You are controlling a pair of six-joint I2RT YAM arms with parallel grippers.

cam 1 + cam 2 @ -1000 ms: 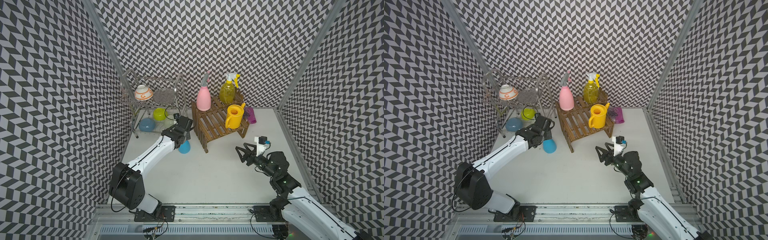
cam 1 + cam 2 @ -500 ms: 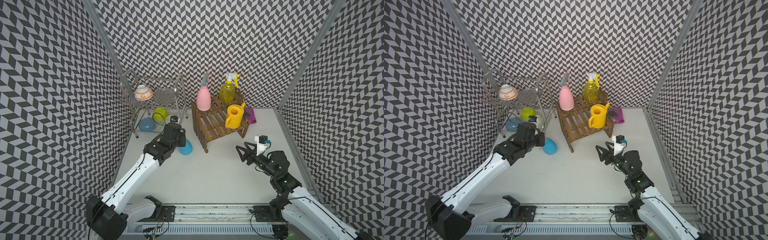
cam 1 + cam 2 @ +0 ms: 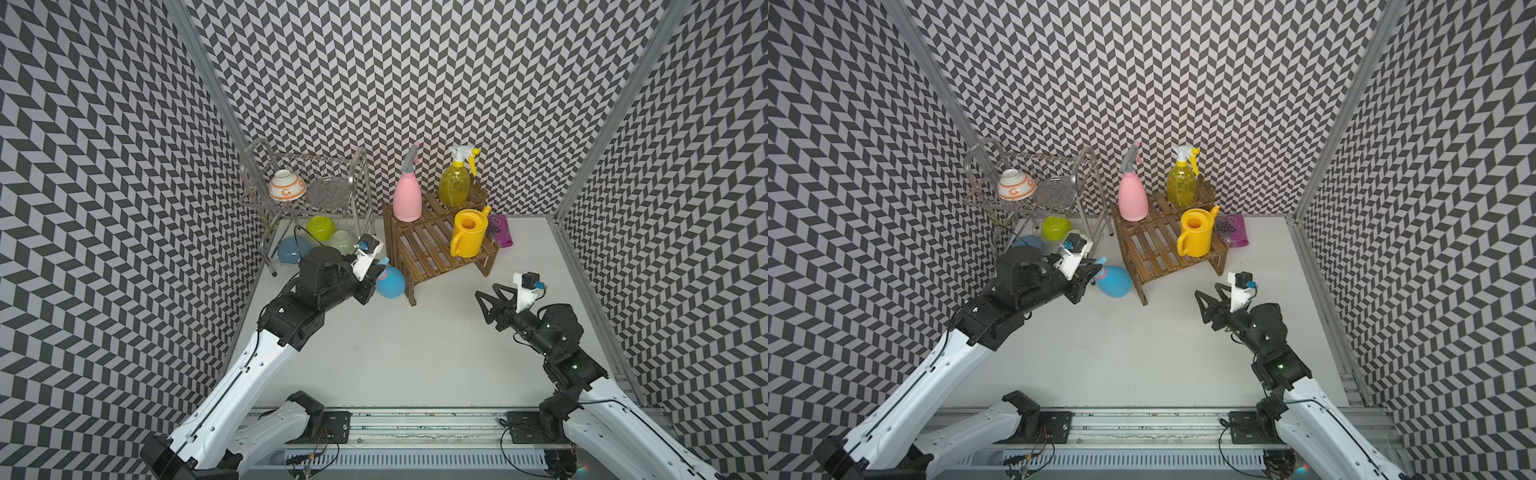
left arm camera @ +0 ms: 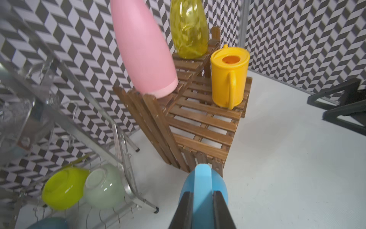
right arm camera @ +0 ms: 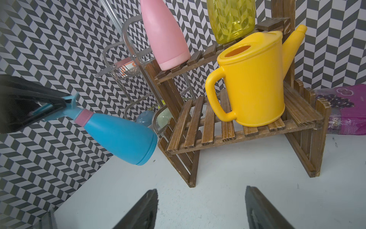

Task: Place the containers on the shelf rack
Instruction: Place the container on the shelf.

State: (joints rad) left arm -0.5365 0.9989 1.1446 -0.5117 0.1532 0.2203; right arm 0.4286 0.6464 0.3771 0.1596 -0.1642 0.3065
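Observation:
My left gripper needs to go up and carry the bottle outward onto the bare slats of the lower step (image 3: 420, 257) (image 4: 202, 143), because the yellow watering can leaves that end of the step free.
My left gripper (image 3: 376, 271) is shut on the nozzle end of the blue spray bottle (image 3: 391, 283). The bottle hangs tilted, base toward the front left leg of the brown shelf rack (image 3: 432, 249). The left wrist view shows both fingers clamped on the blue spray bottle (image 4: 203, 184). The pink spray bottle (image 3: 407, 195) and yellow trigger sprayer (image 3: 455, 187) stand on the rack's upper step. On the lower step stands the yellow watering can (image 3: 467, 239). My right gripper (image 3: 486, 299) is open and empty, raised well above the table in front of the rack's right end.
A silver wire dish rack (image 3: 361, 183) stands left of the shelf rack, a white-orange bowl (image 3: 287, 185) on top. Beneath lie a green bowl (image 3: 321, 226), a pale bowl (image 3: 343, 241) and a blue bowl (image 3: 291, 249). A purple packet (image 3: 500, 230) lies behind the rack's right end.
My left arm has dropped its elbow toward the front, and the wrist has come round to the bottle's left. The blue bottle has shifted slightly toward the rack. The right arm is still.

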